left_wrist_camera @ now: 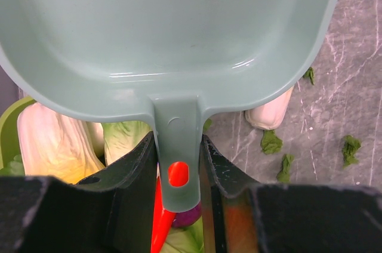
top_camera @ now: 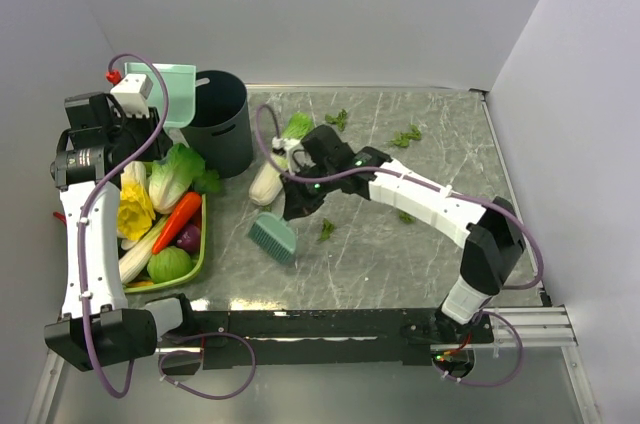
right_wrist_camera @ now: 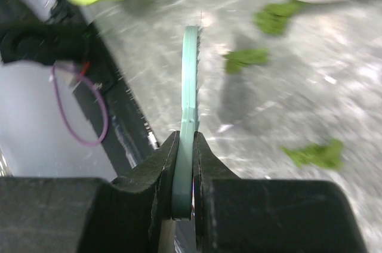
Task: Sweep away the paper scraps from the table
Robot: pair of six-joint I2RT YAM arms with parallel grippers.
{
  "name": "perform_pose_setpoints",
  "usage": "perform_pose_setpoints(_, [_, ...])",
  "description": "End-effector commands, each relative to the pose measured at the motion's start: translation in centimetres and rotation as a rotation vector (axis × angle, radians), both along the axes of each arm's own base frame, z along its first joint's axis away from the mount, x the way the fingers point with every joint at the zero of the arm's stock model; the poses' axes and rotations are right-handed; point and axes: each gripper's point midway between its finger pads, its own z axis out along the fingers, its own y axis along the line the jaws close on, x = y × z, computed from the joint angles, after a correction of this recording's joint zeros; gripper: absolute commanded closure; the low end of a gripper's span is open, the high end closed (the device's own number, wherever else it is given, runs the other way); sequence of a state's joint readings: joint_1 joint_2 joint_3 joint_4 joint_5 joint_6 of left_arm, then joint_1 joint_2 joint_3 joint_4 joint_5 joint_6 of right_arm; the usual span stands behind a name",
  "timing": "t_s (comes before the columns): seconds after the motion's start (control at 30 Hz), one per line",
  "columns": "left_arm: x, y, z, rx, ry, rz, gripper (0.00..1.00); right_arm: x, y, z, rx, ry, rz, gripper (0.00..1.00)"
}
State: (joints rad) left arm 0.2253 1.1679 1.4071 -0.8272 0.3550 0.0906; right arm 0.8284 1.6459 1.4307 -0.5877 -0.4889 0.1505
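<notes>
The left gripper brings the dustpan down, back and toward the right in the top view onto the tabletop (top_camera: 264, 263) beside the tray next and releases it, since scraps lie nearby.
Several dark-green paper scraps lie on the grey marbled table (top_camera: 440, 254): one by the brush (top_camera: 326, 230), others farther back (top_camera: 337, 119) (top_camera: 407, 135) and at mid-right (top_camera: 405, 216). My right gripper (right_wrist_camera: 185, 139) is shut on the thin handle of the teal hand brush (right_wrist_camera: 190, 74), whose head (top_camera: 272, 237) is low over the table near the tray. Scraps (right_wrist_camera: 246, 58) (right_wrist_camera: 316, 153) lie just right of the brush. My left gripper (left_wrist_camera: 178, 145) is shut on the handle of the teal dustpan (left_wrist_camera: 167, 26), held raised at the back left (top_camera: 172, 92) above the tray.
A dark round bin (top_camera: 218, 122) stands at the back left. A lime-green tray (top_camera: 200, 249) of vegetables, with an orange carrot (top_camera: 178, 220), lies along the left edge. A long pale cabbage (top_camera: 272, 176) rests on the table between the bin and my right arm.
</notes>
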Motion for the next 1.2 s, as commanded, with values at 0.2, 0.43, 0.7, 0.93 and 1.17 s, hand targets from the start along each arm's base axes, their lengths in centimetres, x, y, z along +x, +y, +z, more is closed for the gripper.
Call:
perform_pose_setpoints(0.2, [-1.3, -0.7, 1.2, 0.044, -0.059, -0.053, 0.99, 3.3, 3.0, -1.9, -0.007, 0.097, -0.148, 1.0])
perform_pose_setpoints(0.43, [-3.0, -1.1, 0.8, 0.072, -0.035, -0.071, 0.99, 6.7, 1.0, -5.4, -0.042, 0.248, -0.32, 1.0])
perform_pose_setpoints(0.7, [-4.2, -2.8, -0.8, 0.133, 0.022, -0.17, 0.99, 8.2, -7.7, -7.1, -0.099, 0.342, -0.517, 1.0])
perform_pose_setpoints(0.93, [-5.5, -8.1, -3.1, 0.221, 0.09, -0.457, 0.99, 8.1, -13.7, -3.7, -0.116, 0.136, -0.432, 1.0])
perform_pose_setpoints(1.17, [-8.9, -11.5, -6.7, 0.288, 0.242, -0.788, 0.99, 6.7, -13.1, 4.6, 0.035, -0.094, -0.25, 1.0])
